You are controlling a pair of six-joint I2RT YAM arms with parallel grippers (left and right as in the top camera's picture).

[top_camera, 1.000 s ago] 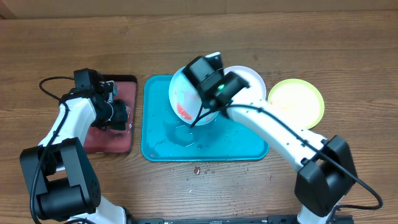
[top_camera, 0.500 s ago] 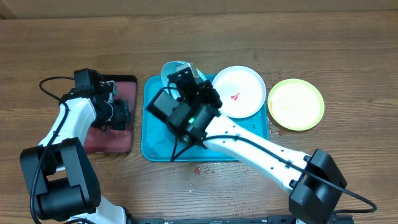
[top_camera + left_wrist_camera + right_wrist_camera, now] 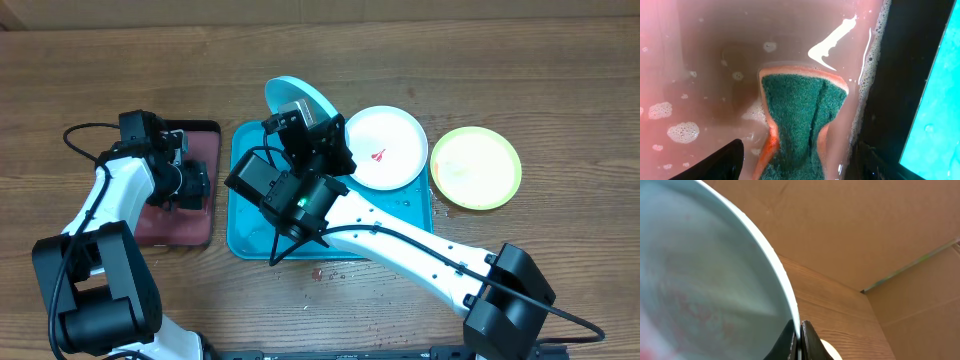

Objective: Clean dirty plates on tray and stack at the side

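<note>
I will move my right gripper to the right in the overhead view, then down over the yellow-green plate (image 3: 478, 168), and release there, since the plate's top side is open for stacking.
My right gripper (image 3: 305, 125) (image 3: 799, 330) is shut on the rim of the light blue plate (image 3: 292, 93) (image 3: 715, 280) and holds it on edge above the far side of the turquoise tray (image 3: 250, 235). Faint red smears show on the plate's face. The white plate (image 3: 390, 150) with a small red smear lies at the tray's far right corner. The yellow-green plate (image 3: 478, 168) lies on the table to the right. My left gripper (image 3: 190, 185) (image 3: 800, 170) is open astride a teal sponge (image 3: 800, 115) in the pinkish tray (image 3: 170, 228).
The pinkish tray (image 3: 700, 60) holds soapy water with foam; its black rim (image 3: 900, 100) borders the turquoise tray. Small crumbs (image 3: 316, 272) lie on the wooden table in front of the tray. A cardboard wall (image 3: 850, 225) stands behind the table.
My right arm swung left and lifted the light blue plate higher, toward the far side of the tray, uncovering the white plate. My left arm has not moved.
</note>
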